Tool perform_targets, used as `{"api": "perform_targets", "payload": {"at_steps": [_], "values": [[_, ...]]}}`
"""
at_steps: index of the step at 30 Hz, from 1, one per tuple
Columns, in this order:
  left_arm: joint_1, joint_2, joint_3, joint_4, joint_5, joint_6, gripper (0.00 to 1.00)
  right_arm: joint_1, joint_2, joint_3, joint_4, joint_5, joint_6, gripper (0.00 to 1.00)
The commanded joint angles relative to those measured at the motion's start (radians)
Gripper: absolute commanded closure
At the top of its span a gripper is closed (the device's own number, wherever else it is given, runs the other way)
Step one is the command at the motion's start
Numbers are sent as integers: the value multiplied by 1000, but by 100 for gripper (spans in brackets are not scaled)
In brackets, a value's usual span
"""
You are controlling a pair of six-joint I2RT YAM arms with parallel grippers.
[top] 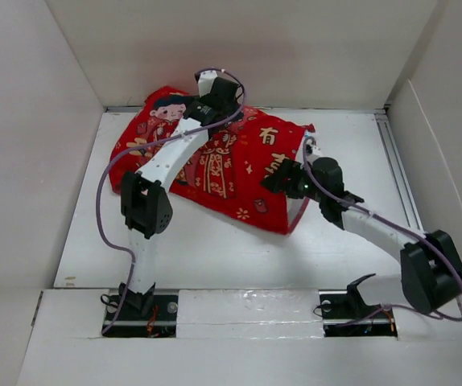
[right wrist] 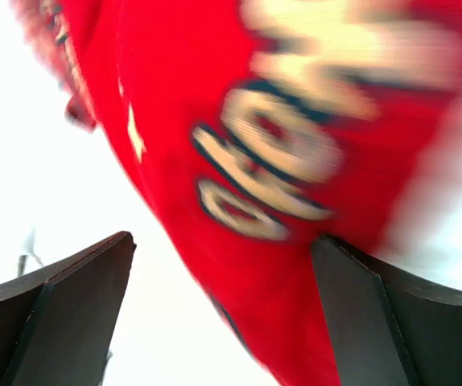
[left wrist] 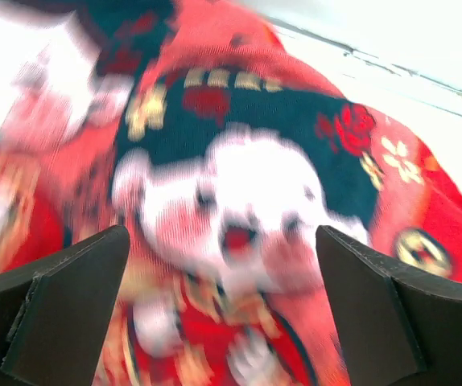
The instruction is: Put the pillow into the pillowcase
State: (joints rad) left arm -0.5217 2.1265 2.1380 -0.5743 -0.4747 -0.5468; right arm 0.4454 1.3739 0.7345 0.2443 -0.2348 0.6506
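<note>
The left gripper moves to the right in the top view next, then down onto the pillowcase's open end's upper hem, as white pillow still shows beside it.
The red pillowcase (top: 223, 165) lies plump across the far middle of the table, cartoon couple and gold characters facing up. A sliver of the white pillow (top: 298, 207) shows at its right open end; the rest is hidden inside. My left gripper (top: 193, 109) is open and hovers over the right-hand printed face of the couple, near the case's middle; in the left wrist view (left wrist: 221, 241) the blurred cartoon print (left wrist: 239, 217) fills the gap. My right gripper (top: 274, 178) is open at the case's right end; in the right wrist view (right wrist: 223, 241) the red fabric (right wrist: 295, 265) runs between the fingers, with a white blur (right wrist: 448, 233) to the right.
White walls (top: 38, 161) box in the table on the left, back and right. A metal rail (top: 400, 177) runs along the right side. The arm bases (top: 138, 310) stand at the near edge, with purple cables looping off both arms.
</note>
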Motion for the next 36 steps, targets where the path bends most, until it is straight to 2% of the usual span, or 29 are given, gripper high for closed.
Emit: {"api": "perform_targets", "payload": {"at_steps": [1, 3, 4, 6, 7, 8, 10, 12, 13, 16, 17, 22, 30, 32, 34, 35, 36], "values": [[-47, -185, -56, -93, -99, -10, 0, -62, -146, -15, 30, -51, 32, 4], [-75, -272, -214, -76, -122, -24, 0, -118, -220, -61, -16, -6, 32, 1], [-122, -352, -271, -52, -122, -24, 0, -134, -290, -79, -26, 14, 41, 1], [-197, -413, -393, 37, -84, 1, 0, -190, -358, -137, -66, 81, 67, 1], [-300, -424, -403, 57, -84, 16, 0, -210, -427, -164, -66, 104, 82, 0], [-354, -404, -403, 66, -84, 30, 0, -232, -452, -188, -66, 123, 98, 0], [-475, -281, -278, -11, -129, 39, 0, -298, -441, -219, -17, 100, 98, 0], [-501, -194, -176, -44, -130, 39, 0, -350, -385, -193, -8, 60, 87, 0], [-501, -157, -106, -44, -114, 39, 0, -419, -360, -184, -17, 25, 77, 0], [-492, -53, -22, -44, -99, 62, 0, -555, -329, -207, 33, -84, 86, 0], [-492, -28, 5, -44, -99, 71, 0, -569, -329, -216, 33, -93, 86, 1], [-445, 131, 195, -110, -188, 102, 0, -580, -329, -236, 79, -161, 86, 1], [-386, 145, 179, -84, -176, 131, 0, -580, -288, -254, 136, -216, 77, 1], [-386, 132, 169, -75, -176, 131, 12, -571, -260, -254, 151, -216, 77, 1], [-386, 131, 169, -55, -166, 145, 29, -562, -236, -264, 188, -225, 87, 1], [-386, 131, 169, -55, -166, 154, 35, -550, -214, -264, 200, -225, 87, 3], [-386, 131, 169, -55, -166, 165, 35, -550, -205, -264, 211, -225, 98, 3]]}}
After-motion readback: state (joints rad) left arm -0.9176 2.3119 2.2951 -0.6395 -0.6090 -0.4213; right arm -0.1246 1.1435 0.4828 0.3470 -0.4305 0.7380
